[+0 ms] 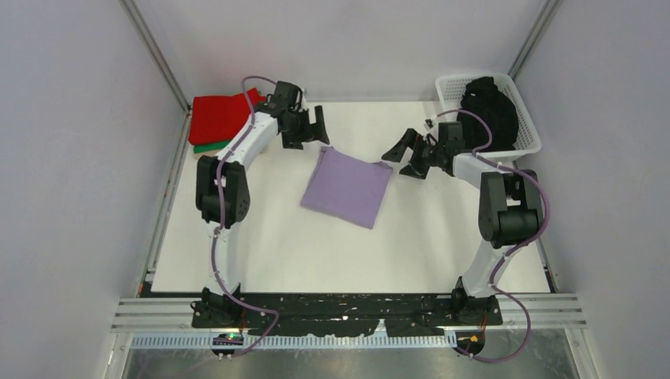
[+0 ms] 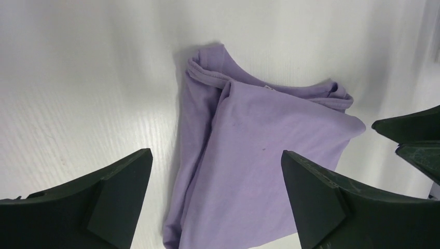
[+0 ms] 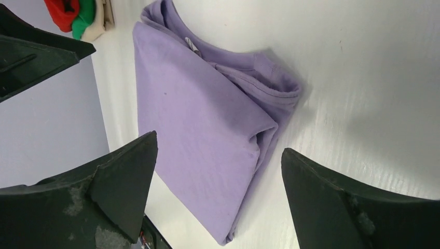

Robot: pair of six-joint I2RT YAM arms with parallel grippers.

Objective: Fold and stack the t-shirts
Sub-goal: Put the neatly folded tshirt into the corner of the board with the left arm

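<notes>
The lavender t-shirt's edge (image 1: 316,171) (image 2: 194,165) facing the red t-shirt is below the left gripper and closer to the robot's base, so the left gripper should next go back and down onto it and close.
A lavender t-shirt (image 1: 348,188) lies folded into a rectangle on the white table, mid-field; it also shows in the left wrist view (image 2: 259,166) and in the right wrist view (image 3: 202,129). My left gripper (image 1: 318,126) hovers open and empty just beyond its far left corner. My right gripper (image 1: 404,153) hovers open and empty by its far right corner. A folded red t-shirt (image 1: 221,114) lies on a green one (image 1: 209,146) at the far left; a beige one (image 3: 101,23) shows under them. A black t-shirt (image 1: 491,110) sits in the basket.
The white lattice basket (image 1: 528,126) stands at the far right corner. Grey walls and metal frame posts enclose the table on three sides. The arm bases and a black rail run along the near edge.
</notes>
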